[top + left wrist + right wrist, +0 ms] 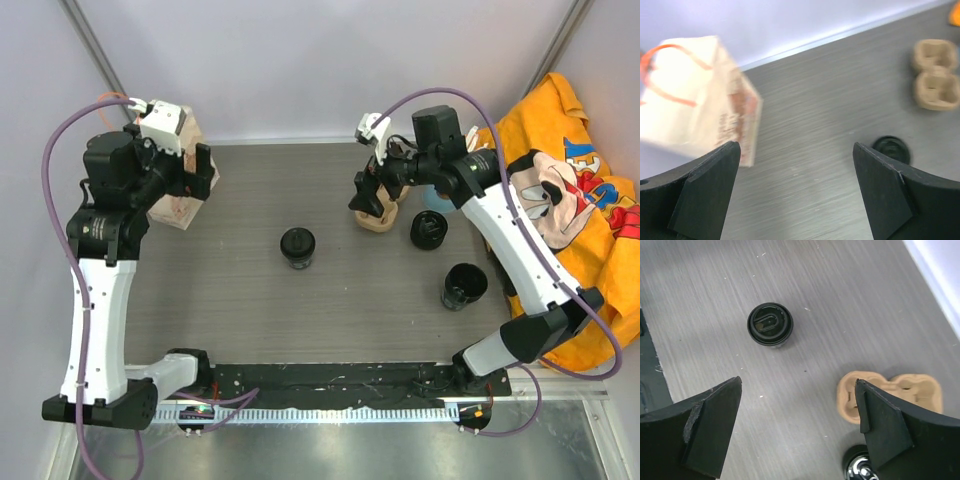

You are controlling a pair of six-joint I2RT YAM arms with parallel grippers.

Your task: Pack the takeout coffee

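Note:
The orange handle of the paper bag lies farther out and to the left of my left gripper in the top view, so the gripper will next go outward and a little to the left over the bag and down onto that handle.
The takeout coffee (pixel 297 247) is a small round black cup standing alone at mid table; it also shows in the right wrist view (pixel 770 323) and, partly behind a finger, in the left wrist view (pixel 891 149). The tan cardboard carrier (pixel 378 217) lies to its right, its wells empty, and shows in both wrist views (pixel 890 395) (pixel 935 75). My right gripper (pixel 370 195) hovers over the carrier's near-left end, open and empty (pixel 797 430). My left gripper (pixel 203 172) is open and empty (pixel 795 200) beside the paper bag, well left of the cup.
A paper bag (pixel 180 165) with orange handles stands at the far left (pixel 695 95). A black cup with a shiny inside (pixel 428 230) sits right of the carrier (pixel 860 467). A larger glossy black cup (pixel 464 285) stands nearer. An orange printed cloth (pixel 575 200) covers the right edge.

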